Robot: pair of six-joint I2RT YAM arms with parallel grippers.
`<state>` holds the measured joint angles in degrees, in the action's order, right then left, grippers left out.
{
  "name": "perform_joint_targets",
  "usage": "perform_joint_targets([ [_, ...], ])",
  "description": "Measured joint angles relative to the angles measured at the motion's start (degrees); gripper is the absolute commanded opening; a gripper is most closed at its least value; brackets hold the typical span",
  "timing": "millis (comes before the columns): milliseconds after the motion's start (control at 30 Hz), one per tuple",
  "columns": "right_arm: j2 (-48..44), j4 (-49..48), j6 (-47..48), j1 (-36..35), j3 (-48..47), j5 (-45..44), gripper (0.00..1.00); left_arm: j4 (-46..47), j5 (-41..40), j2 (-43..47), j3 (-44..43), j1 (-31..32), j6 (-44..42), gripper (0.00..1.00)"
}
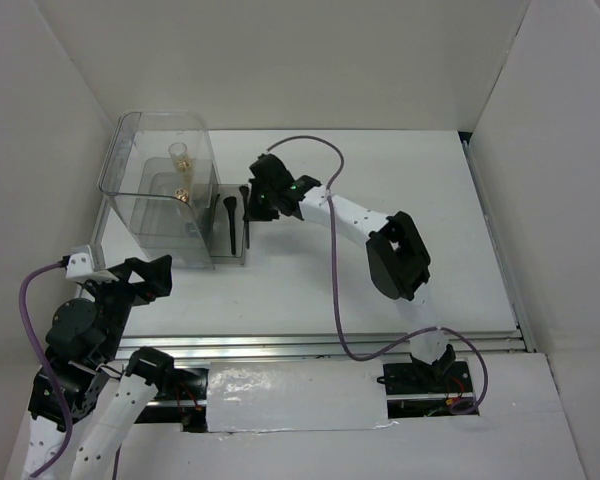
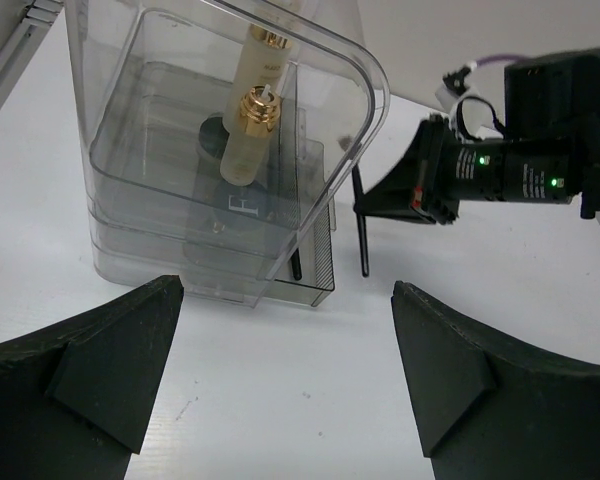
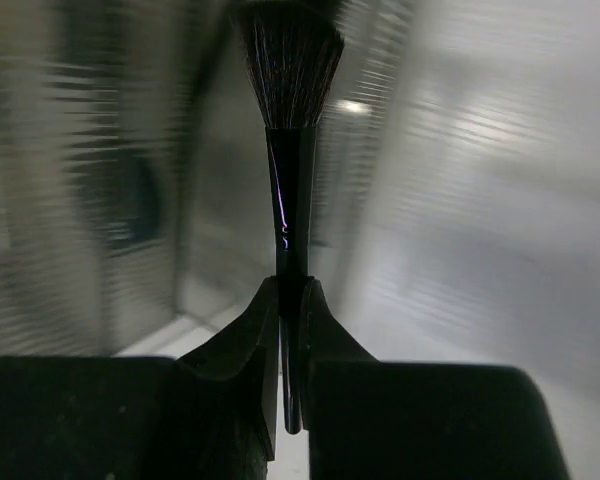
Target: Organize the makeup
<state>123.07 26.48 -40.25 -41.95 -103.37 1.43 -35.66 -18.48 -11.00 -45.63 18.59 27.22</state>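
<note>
My left gripper will move outward and to the right in the top view, then down beside the outer side of the smoky tray to push it in, because the tray still sticks out of the clear case.
My right gripper is shut on a thin black brush with its bristles pointing away from the fingers, right beside the clear plastic box. In the left wrist view the held brush hangs just right of the box. A tall pale-yellow bottle and a short gold-capped bottle stand inside the box. Another black brush lies in a small smoky tray against the box's right side. My left gripper is open and empty, near the box's front; its jaws stand wide apart. The compacts are not clearly visible.
White walls enclose the table on the left, back and right. A purple cable loops over the table beside the right arm. A metal rail runs along the near edge.
</note>
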Motion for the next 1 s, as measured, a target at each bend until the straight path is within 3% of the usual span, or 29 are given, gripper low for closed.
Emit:
perform_joint_targets([
  [200,5.7,-2.3,-1.3,-3.1,-14.8,0.9,0.03,-0.1,-0.5,0.0,0.0,0.0,0.0,0.99],
  [300,7.1,-3.4,-3.0,-2.4,-14.6,0.9,0.16,-0.1,-0.7,0.0,0.0,0.0,0.0,1.00],
  [367,8.3,-3.8,-4.2,-2.2,-13.8,1.0,0.37,-0.1,-0.7,0.0,0.0,0.0,0.0,0.99],
  [600,9.8,-4.3,-5.4,-1.7,-11.6,2.7,0.50,-0.1,-0.8,0.0,0.0,0.0,0.0,1.00],
  [633,9.6,-5.1,-5.3,-1.7,-11.0,2.8,0.59,-0.1,-0.8,0.0,0.0,0.0,0.0,0.99],
  [700,8.0,-5.7,-5.1,-1.6,-9.0,2.9,0.59,-0.1,-0.7,-0.1,0.0,0.0,0.0,0.99],
  [833,-1.2,-5.5,-4.5,-1.2,-0.7,0.5,0.60,0.8,2.1,-0.9,0.0,0.0,-0.4,0.89],
  [1000,-34.3,-10.3,-5.1,1.9,28.5,-4.3,0.63,2.3,11.0,-12.9,-2.4,0.0,-2.1,0.87],
])
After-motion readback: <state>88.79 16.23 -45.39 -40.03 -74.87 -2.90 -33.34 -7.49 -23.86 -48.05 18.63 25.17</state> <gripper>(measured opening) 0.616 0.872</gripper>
